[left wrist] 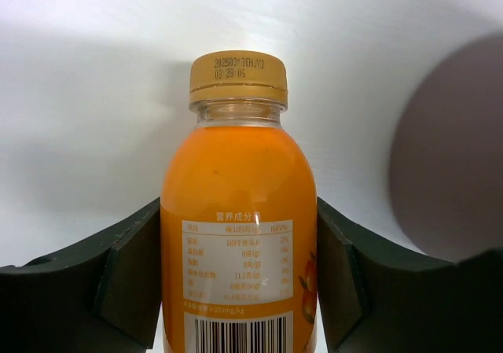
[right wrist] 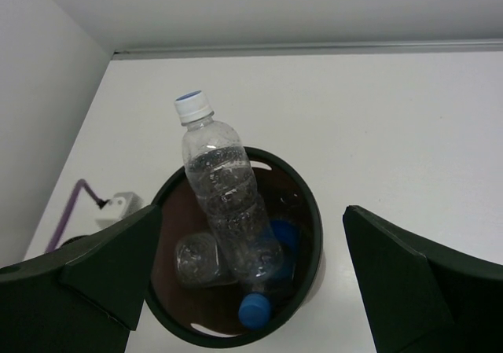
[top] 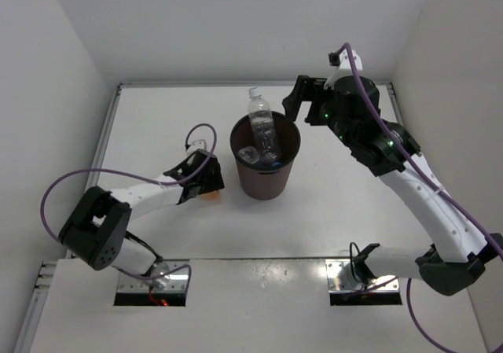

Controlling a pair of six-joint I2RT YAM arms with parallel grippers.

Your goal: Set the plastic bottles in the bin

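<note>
I will raise my left gripper over the bin's opening to let go of the orange bottle, as the bin is to my gripper's right in the top view.
The dark brown bin stands mid-table. In it, a plain clear bottle with a white cap leans out over the far rim. The right wrist view shows the bin, this bottle, a blue-capped bottle and another clear bottle lying inside. My right gripper is open and empty, above and behind the bin; its jaws stand wide apart. My left gripper is left of the bin, shut on the short orange bottle, pads pressed on both sides. A bit of orange shows under it.
White walls enclose the table on the left, back and right. The bin shows as a dark blur to the right of the held bottle. Purple cables loop off both arms.
</note>
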